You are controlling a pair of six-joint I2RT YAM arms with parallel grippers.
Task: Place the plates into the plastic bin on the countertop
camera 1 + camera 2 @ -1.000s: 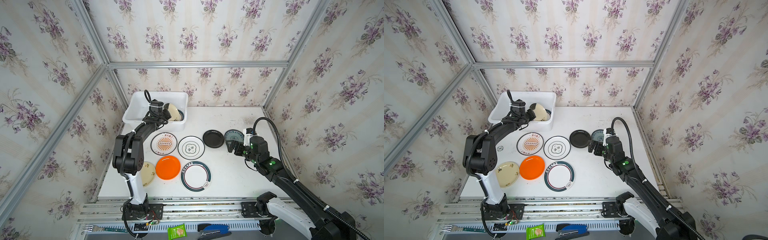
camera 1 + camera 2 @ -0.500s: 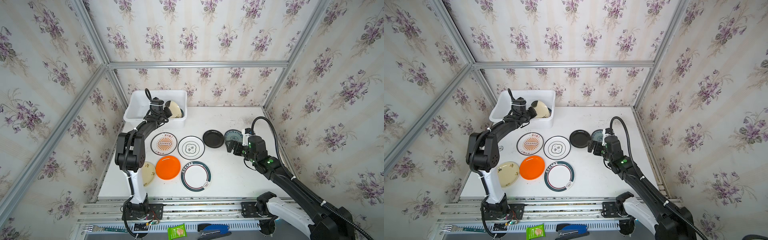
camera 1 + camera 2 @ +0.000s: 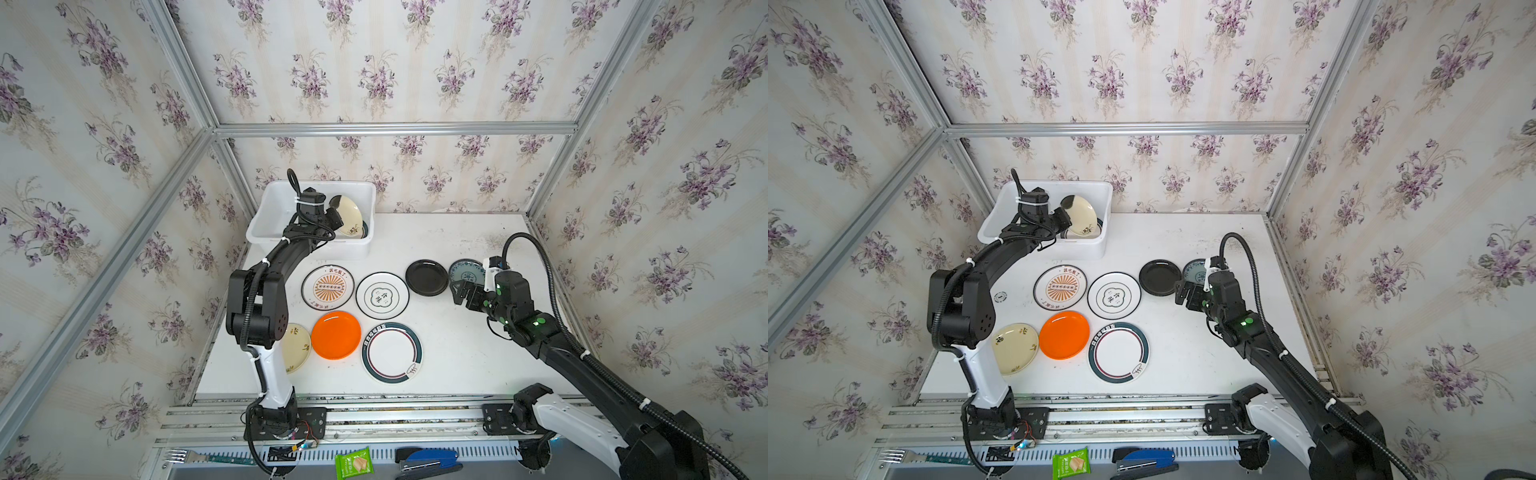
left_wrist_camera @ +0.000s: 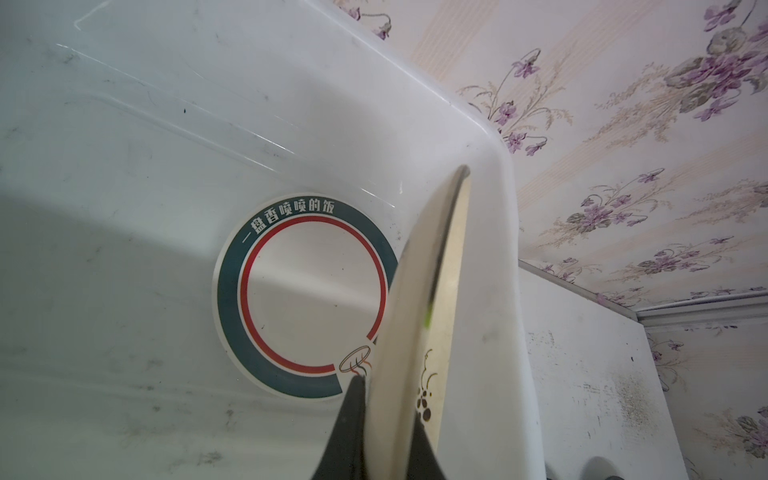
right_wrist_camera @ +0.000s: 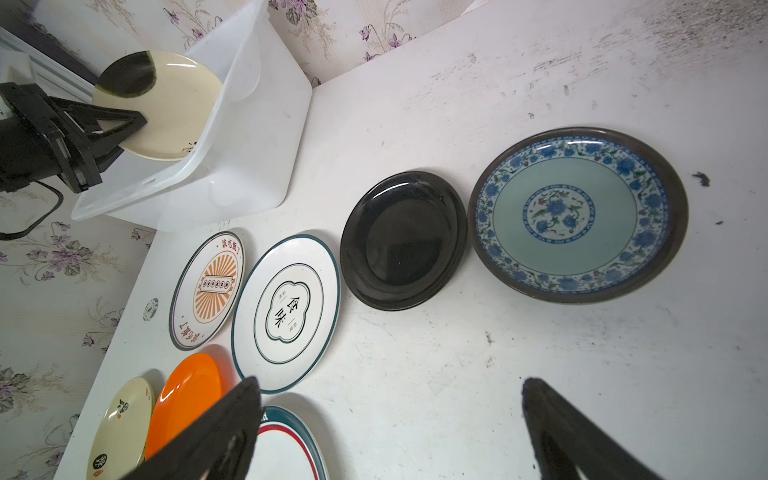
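Note:
My left gripper should lower and release the cream floral plate (image 3: 347,216) onto the teal-banded plate lying flat below it on the bin's bottom.
My left gripper (image 4: 388,399) is shut on a cream floral plate (image 3: 347,216) and holds it on edge, tilted, inside the white plastic bin (image 3: 270,208), near its right wall. A teal-banded plate (image 4: 307,291) lies flat on the bin's floor. On the countertop (image 3: 457,357) lie several plates: sunburst (image 3: 328,287), emblem (image 3: 382,296), black (image 3: 427,277), blue patterned (image 3: 467,272), orange (image 3: 336,335), teal-banded (image 3: 392,352) and another cream floral (image 3: 296,347). My right gripper (image 5: 390,386) hovers open over bare countertop, just in front of the black and blue plates.
Aluminium frame rails (image 3: 374,409) edge the countertop, and wallpapered walls close it in at the back and both sides. A fork (image 3: 183,456), a green packet (image 3: 354,462) and a blue stapler (image 3: 428,459) lie below the front rail.
My left gripper has carried the cream plate slightly further back over the bin. The right arm has crept a little to the left, still open.

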